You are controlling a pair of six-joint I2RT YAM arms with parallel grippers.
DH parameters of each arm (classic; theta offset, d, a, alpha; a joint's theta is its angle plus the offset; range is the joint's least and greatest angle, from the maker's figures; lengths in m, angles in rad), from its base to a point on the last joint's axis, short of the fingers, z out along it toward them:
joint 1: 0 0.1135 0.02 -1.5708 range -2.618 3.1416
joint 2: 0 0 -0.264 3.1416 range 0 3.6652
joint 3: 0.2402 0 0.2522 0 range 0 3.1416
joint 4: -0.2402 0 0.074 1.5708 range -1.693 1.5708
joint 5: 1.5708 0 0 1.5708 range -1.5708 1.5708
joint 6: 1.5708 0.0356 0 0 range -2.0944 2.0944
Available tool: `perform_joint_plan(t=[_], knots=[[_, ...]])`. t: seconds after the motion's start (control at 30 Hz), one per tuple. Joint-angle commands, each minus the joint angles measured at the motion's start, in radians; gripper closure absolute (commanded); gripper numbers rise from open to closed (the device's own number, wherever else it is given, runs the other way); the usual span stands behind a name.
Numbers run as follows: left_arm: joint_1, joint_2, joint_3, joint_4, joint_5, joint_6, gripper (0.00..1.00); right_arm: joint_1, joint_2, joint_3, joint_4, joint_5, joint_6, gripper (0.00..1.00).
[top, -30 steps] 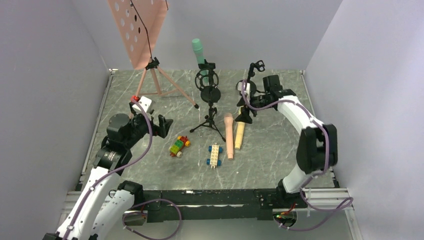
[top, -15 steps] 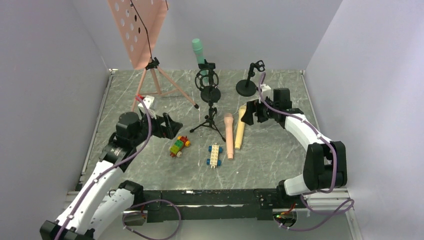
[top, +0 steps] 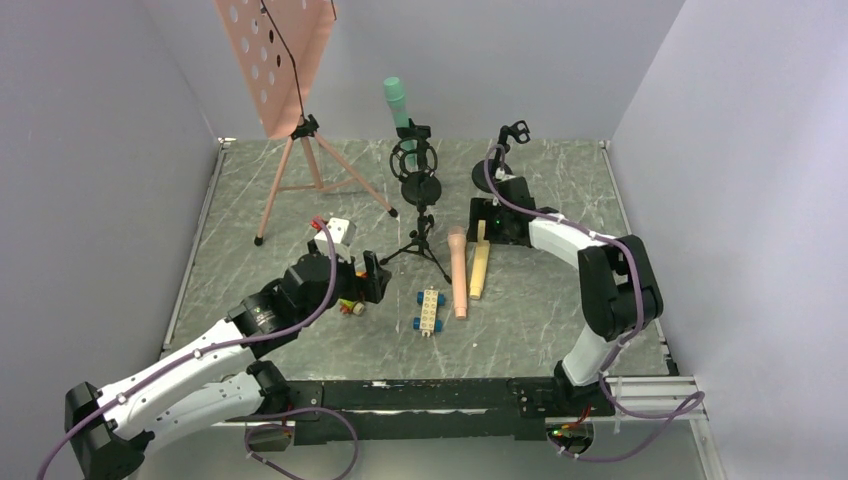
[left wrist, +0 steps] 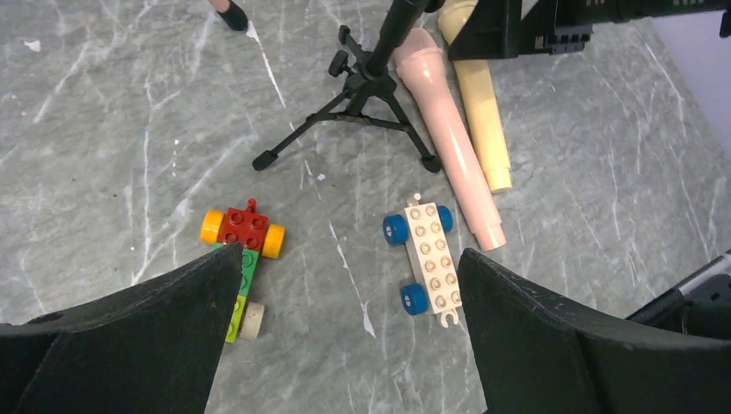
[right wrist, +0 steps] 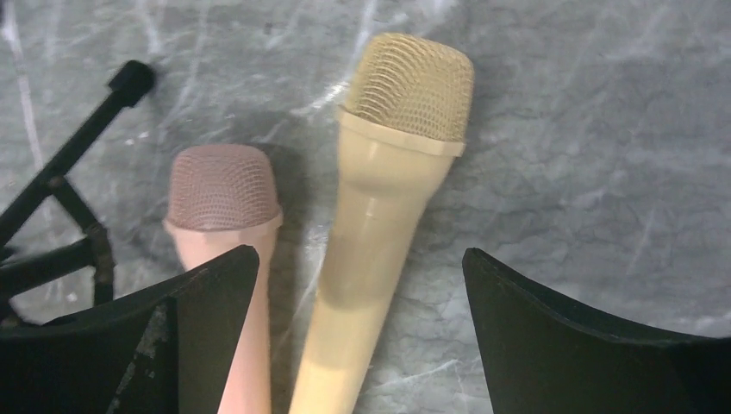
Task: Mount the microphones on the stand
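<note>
The tan microphone's handle point(top: 482, 236) point(right wrist: 371, 231) beside its head is between the open fingers, so the right gripper should next lower around that part of the handle, down toward the tabletop.
The mint green microphone point(top: 395, 100) stands in the clip of a round-based black stand behind the black tripod stand point(top: 418, 180). The salmon pink microphone point(top: 457, 272) and the tan-yellow microphone point(top: 479, 268) lie side by side on the table. My right gripper point(top: 487, 222) is open, low over the tan microphone's head end; in the right wrist view the tan microphone point(right wrist: 388, 216) lies between the open fingers point(right wrist: 595, 336), with the pink one point(right wrist: 226, 207) at the left finger. My left gripper point(top: 366, 285) is open and empty above the toy cars; its view shows the pink point(left wrist: 448, 129) and tan point(left wrist: 483, 121) microphones farther off.
A second small black stand with a round base and clip point(top: 497, 168) is at the back right. A pink music stand point(top: 285, 120) is at the back left. A red-green brick car point(left wrist: 241, 250) and a white brick car point(left wrist: 428, 259) lie under the left gripper.
My left arm has swung forward and right, over the brick cars. My right gripper has come down and left onto the head end of the tan microphone.
</note>
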Motion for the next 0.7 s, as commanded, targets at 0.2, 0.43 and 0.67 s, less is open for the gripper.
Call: perform_joint_plan(t=[0.2, 0.43, 0.67], knots=[[-0.009, -0.021, -0.019, 0.033, -0.072, -0.011, 0.01, 0.009, 0.05, 0.021, -0.03, 0.202, 0.102, 0.15], [-0.009, -0.042, -0.027, 0.018, -0.079, -0.015, 0.01, 0.017, 0.078, 0.015, -0.028, 0.167, 0.13, 0.28], [-0.009, -0.06, -0.039, 0.032, -0.069, -0.017, 0.01, 0.016, 0.102, 0.014, -0.036, 0.191, 0.141, 0.45]])
